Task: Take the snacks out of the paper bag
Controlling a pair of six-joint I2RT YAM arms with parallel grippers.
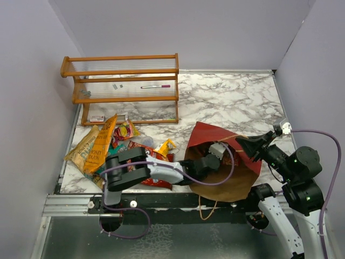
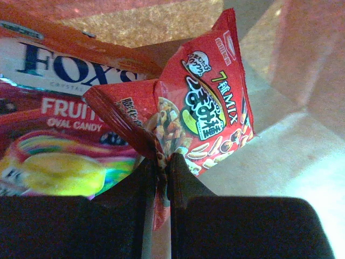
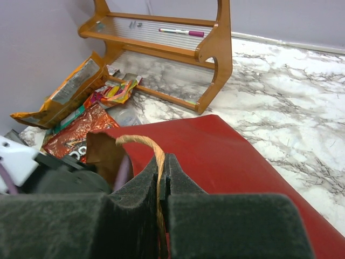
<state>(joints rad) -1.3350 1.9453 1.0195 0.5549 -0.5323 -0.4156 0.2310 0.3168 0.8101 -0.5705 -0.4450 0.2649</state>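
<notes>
I should move my left gripper from the bag [image 1: 222, 141] to the left in the top view next, over the bare marble by the yellow packet [image 1: 176, 135], and let go there.
The dark red paper bag [image 1: 222, 141] lies on its side at the table's near right, its tan inside [image 2: 302, 162] showing around my left gripper. My left gripper [image 2: 163, 163] is deep in the bag's mouth [image 1: 215, 154] and shut on the lower edge of a red snack packet [image 2: 207, 108] printed "7 MIX". Beside it inside the bag lies a Fox's fruit candy packet [image 2: 59, 135]. My right gripper [image 3: 163, 168] is shut on the bag's twisted paper handle [image 3: 141, 141] and holds it up at the bag's right side [image 1: 249, 145].
Several snack packets [image 1: 110, 143] lie in a heap on the marble table [image 1: 232, 97] at the left, also in the right wrist view [image 3: 70, 91]. A wooden shelf rack [image 1: 125, 81] with a pen stands at the back left. Walls close in both sides.
</notes>
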